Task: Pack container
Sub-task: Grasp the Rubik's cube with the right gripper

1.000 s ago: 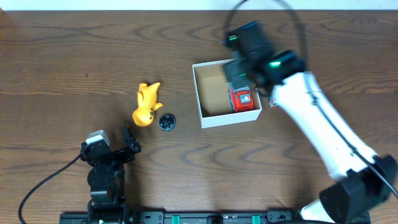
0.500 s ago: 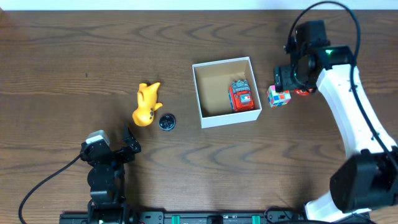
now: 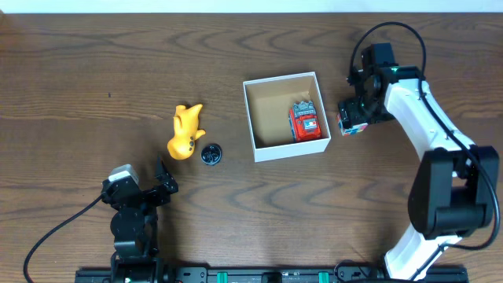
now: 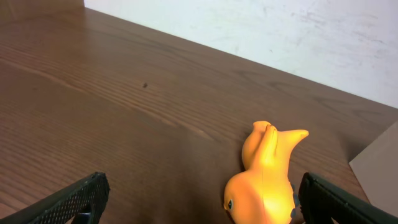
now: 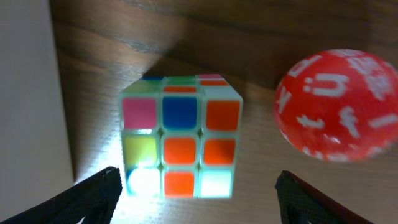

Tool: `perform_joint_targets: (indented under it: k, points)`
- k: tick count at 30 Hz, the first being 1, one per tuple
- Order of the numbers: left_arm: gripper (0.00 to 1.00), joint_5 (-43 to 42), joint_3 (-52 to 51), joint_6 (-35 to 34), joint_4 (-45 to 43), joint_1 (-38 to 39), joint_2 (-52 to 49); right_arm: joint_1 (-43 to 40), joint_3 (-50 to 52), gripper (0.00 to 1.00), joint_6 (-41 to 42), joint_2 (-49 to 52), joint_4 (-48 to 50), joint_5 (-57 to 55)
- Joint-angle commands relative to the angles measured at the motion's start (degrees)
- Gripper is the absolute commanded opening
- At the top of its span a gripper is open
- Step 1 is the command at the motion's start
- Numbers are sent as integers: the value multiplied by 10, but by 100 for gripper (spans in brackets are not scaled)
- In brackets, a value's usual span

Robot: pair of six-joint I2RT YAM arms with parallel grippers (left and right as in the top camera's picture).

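The colourful puzzle cube (image 3: 350, 127) (image 5: 180, 137) is below, already lined up between the open fingers of my right gripper, so my right gripper should next go down around the cube's opposite sides and close.
The container (image 3: 261, 149) is a white box with a brown inside at the table's middle, and a red toy car (image 3: 306, 121) lies in it. Its white wall shows at the left of the right wrist view (image 5: 25, 93). My right gripper (image 3: 357, 118) is open just above a colourful puzzle cube (image 5: 180, 137), right of the box; the cube (image 3: 350, 127) peeks out under it. A red ball with white letters (image 5: 336, 102) lies beside the cube. My left gripper (image 3: 161, 185) is open and empty, near a yellow toy dolphin (image 3: 185, 132) (image 4: 264, 177).
A small dark round thing (image 3: 211, 154) lies next to the toy dolphin. The left arm's base (image 3: 132, 228) stands at the front left edge. The right arm (image 3: 428, 134) reaches in from the front right.
My right gripper has left the box, swung right, and come down over the puzzle cube. The car stays in the box. The left arm has not moved.
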State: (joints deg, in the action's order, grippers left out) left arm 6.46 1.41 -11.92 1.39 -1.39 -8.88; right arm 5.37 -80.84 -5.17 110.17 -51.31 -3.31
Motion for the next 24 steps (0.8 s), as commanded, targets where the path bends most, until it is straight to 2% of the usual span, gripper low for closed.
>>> perform_joint_targets:
  k: [1, 5, 11, 15, 19, 24]
  points:
    - [98, 17, -12, 7, 21, 1, 4, -5, 5, 81, -13, 25, 6, 4]
    - [98, 17, -12, 7, 21, 1, 4, -5, 5, 80, -14, 48, 15, 8]
    - [98, 17, -12, 7, 21, 1, 4, -4, 5, 60, -13, 56, 19, 8]
    - [98, 17, -12, 7, 21, 1, 4, -3, -1, 56, -13, 52, 16, 8]
    - [98, 17, -12, 7, 21, 1, 4, 1, -2, 47, -13, 36, 17, 8]
    - [98, 17, -12, 7, 21, 1, 4, 10, -10, 46, -13, 0, 17, 8]
